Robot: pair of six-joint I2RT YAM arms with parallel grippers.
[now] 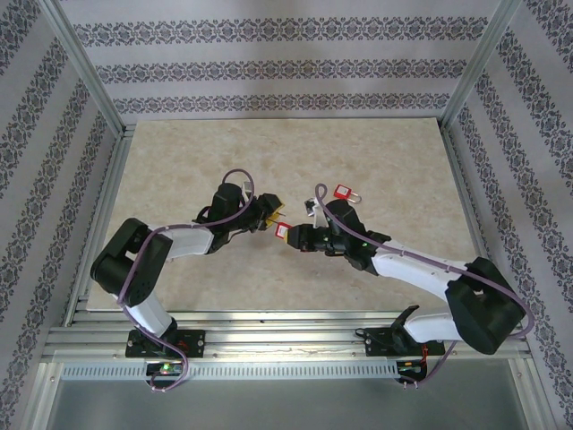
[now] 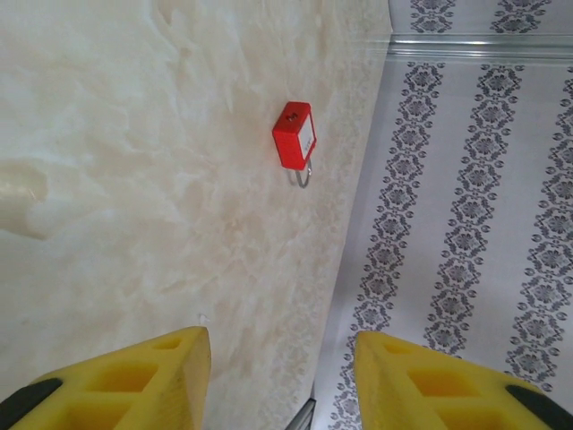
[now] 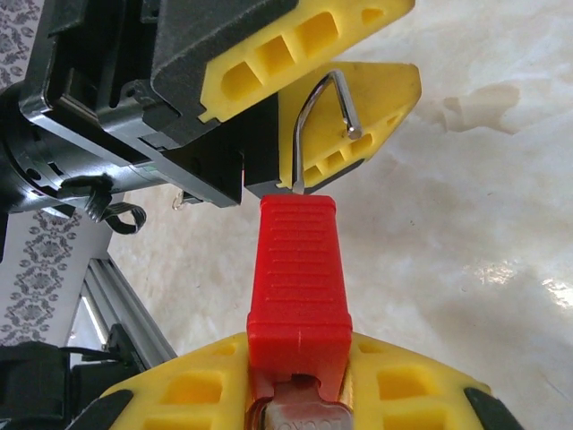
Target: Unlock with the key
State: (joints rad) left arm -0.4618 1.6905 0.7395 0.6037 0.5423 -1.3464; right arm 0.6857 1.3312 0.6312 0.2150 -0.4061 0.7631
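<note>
I will next lower the padlock to the table below it with my right gripper and let go of its base, as the shackle's one leg already hangs free.
My right gripper [image 3: 300, 363] is shut on the base of a red padlock [image 3: 297, 269]. The silver head of the key [image 3: 304, 419] sits in the padlock's underside, between the fingers. The padlock's steel shackle [image 3: 313, 116] has one leg in the body and the other swung free. It lies close against the yellow fingers [image 3: 358, 116] of my left gripper [image 2: 279, 345], which is open with nothing between its fingers. From above, the left gripper [image 1: 271, 213] and the held padlock [image 1: 283, 231] meet at the table's middle.
A second red padlock [image 1: 341, 192] lies on the beige table [image 1: 179, 161] behind the right arm; it also appears as that padlock [image 2: 295, 136] in the left wrist view. Patterned walls and metal posts ring the table.
</note>
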